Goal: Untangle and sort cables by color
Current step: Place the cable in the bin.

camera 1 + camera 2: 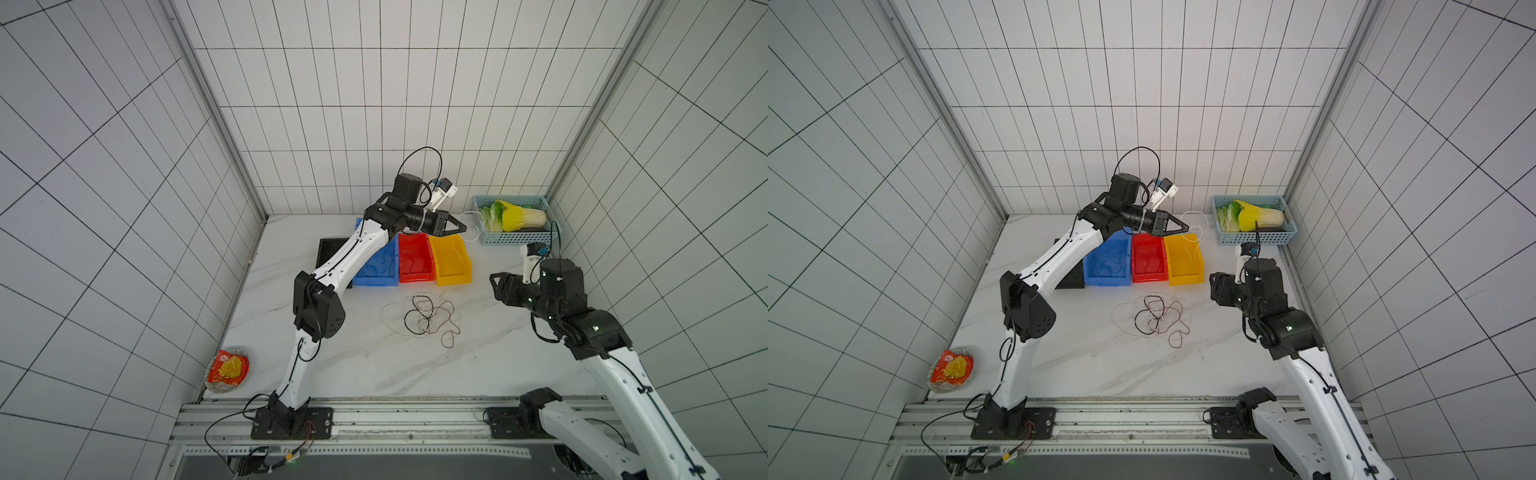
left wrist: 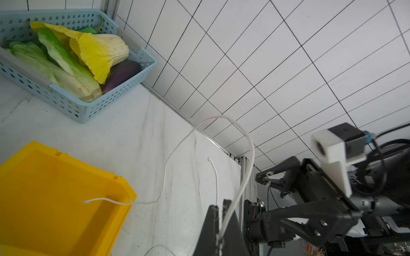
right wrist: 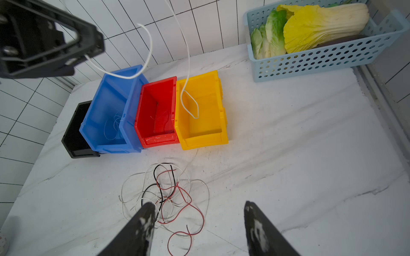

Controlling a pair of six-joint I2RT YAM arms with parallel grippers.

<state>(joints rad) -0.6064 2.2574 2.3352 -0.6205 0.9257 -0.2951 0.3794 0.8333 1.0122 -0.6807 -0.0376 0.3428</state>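
The white cable's loose end hangs in the air over the yellow bin (image 1: pixel 451 270) (image 2: pixel 60 204), not yet inside it. My left gripper should go down toward the bin next and let go of the white cable there.
My left gripper (image 1: pixel 464 227) (image 1: pixel 1187 227) (image 2: pixel 220 206) is shut on a white cable (image 2: pixel 218 117) (image 3: pixel 189 56), held high over the back of the table. The cable arcs up from the jaws, and its free end hangs in the air over the yellow bin (image 1: pixel 451 270) (image 3: pixel 204 139). A tangle of black, red and white cables (image 1: pixel 424 318) (image 1: pixel 1158 318) (image 3: pixel 176 188) lies on the table in front of the bins. My right gripper (image 1: pixel 493 280) (image 3: pixel 197 206) is open above the table, just right of the tangle, with nothing between its fingers.
A black bin (image 1: pixel 328 249), a blue bin (image 1: pixel 376 276) holding blue wires and a red bin (image 1: pixel 415 270) holding red wires stand in a row left of the yellow one. At the back right is a pale blue basket (image 1: pixel 515 239) of vegetables. A plate (image 1: pixel 227 370) sits front left.
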